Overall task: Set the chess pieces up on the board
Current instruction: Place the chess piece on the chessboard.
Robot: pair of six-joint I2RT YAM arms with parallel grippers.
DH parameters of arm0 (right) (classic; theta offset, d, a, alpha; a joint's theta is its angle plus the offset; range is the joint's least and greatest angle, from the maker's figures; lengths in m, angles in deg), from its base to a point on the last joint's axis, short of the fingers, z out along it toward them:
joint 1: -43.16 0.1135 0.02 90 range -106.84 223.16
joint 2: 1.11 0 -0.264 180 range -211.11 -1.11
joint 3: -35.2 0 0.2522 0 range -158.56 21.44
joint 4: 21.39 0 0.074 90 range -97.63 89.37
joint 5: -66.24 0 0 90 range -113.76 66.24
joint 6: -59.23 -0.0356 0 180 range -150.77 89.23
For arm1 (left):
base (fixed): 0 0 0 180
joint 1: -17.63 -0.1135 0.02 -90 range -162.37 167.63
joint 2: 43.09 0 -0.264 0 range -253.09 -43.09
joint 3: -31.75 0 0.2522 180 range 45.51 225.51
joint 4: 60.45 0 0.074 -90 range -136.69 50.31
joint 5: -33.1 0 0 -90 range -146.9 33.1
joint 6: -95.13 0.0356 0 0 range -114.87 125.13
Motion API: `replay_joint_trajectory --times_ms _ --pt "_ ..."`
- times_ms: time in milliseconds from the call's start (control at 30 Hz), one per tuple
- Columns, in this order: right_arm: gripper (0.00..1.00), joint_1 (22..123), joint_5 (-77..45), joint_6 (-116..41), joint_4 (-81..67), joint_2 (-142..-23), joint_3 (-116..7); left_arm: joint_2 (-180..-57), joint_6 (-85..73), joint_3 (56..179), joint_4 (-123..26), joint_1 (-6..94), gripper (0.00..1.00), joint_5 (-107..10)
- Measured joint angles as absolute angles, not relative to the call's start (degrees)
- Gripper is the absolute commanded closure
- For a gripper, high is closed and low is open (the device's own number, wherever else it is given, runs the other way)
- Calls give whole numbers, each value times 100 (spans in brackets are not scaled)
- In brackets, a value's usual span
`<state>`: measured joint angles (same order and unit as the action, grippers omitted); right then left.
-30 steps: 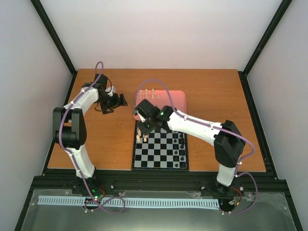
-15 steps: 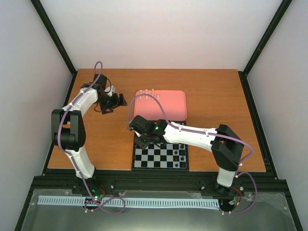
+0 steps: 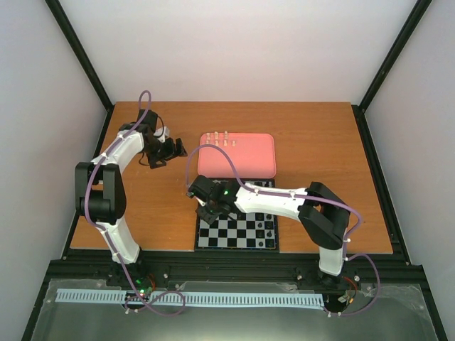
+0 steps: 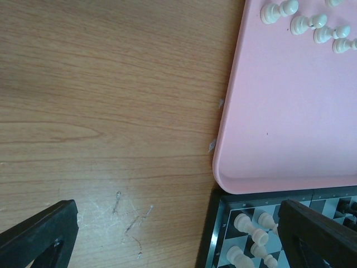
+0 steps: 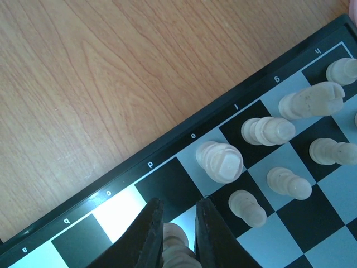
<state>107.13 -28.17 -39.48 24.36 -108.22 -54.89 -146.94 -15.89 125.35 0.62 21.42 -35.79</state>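
My right gripper will next move toward the lettered border and put the cream piece down onto the dark square by d point(image 5: 169, 188), which is empty.
The board point(image 3: 235, 231) lies in front of the pink tray point(image 3: 245, 160). My right gripper point(image 3: 207, 204) is low over the board's far left part. In the right wrist view my right gripper point(image 5: 178, 205) is shut on a cream chess piece point(image 5: 177, 244) over a light square beside file d. Several cream pieces point(image 5: 221, 162) stand on the board point(image 5: 163, 180) near it. More cream pieces point(image 3: 217, 138) lie on the tray's far left, and they show in the left wrist view point(image 4: 280, 10). My left gripper point(image 3: 169, 150) is open and empty, over bare table left of the tray.
Black pieces point(image 3: 269, 224) stand along the board's right side. In the left wrist view the tray point(image 4: 279, 117) meets the board's corner point(image 4: 217, 234), where cream pieces point(image 4: 250, 228) stand. Scratched wooden table point(image 4: 111, 139) lies to the left.
My right gripper has moved from the tray's near edge down and left to the board's far left part, holding a cream piece. The left arm has hardly moved.
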Motion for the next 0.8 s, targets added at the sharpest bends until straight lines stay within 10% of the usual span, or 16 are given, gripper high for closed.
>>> replay_joint_trajectory --times_ms 800 --pt "85 10780 -2792 -3574 2248 -11181 -5614 -14683 -1589 12471 29 2142 0 -3586"
